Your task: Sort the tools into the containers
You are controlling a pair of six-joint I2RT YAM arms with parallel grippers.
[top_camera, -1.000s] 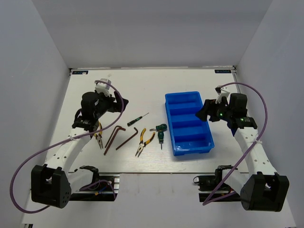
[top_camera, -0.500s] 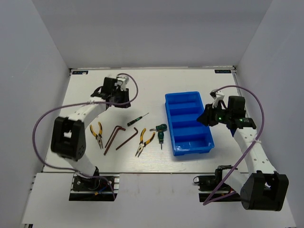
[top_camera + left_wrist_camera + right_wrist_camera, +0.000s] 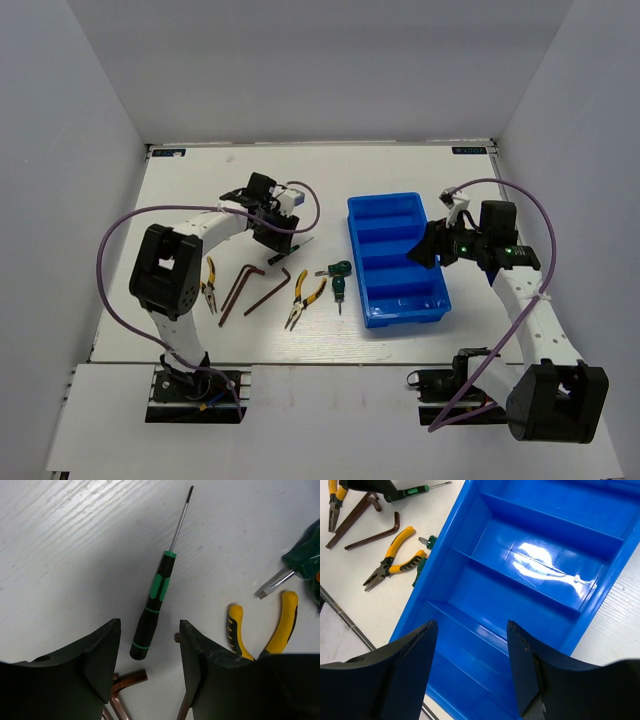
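Observation:
The end of the thin screwdriver's handle (image 3: 275, 260) (image 3: 144, 636) already lies between my left gripper's open fingers, so that gripper lowers onto it and closes there next.
The blue tray (image 3: 358, 262) lies right of centre, all four compartments bare; it fills the right wrist view (image 3: 540, 540). My right gripper (image 3: 425, 248) hovers open over its right side (image 3: 470, 625). My left gripper (image 3: 283, 235) is open, low over the thin screwdriver (image 3: 300, 245), whose black-green handle (image 3: 152, 605) lies between the fingertips (image 3: 150, 624). Left of the tray lie one yellow-handled pliers (image 3: 208, 285), three brown hex keys (image 3: 238, 288) (image 3: 268, 294), the other pliers (image 3: 305, 298) and two stubby green-black screwdrivers (image 3: 338, 275).
The left wrist view shows a hex key's bend (image 3: 127, 679) just in front of the screwdriver, pliers handles (image 3: 286, 617) and one stubby screwdriver's blade (image 3: 272, 582) to the right. White walls close off the table's left, right and back edges.
My left arm has dropped, from high above the area behind the hex keys to low over the screwdriver. My right gripper has shifted slightly left over the tray. No tool has moved.

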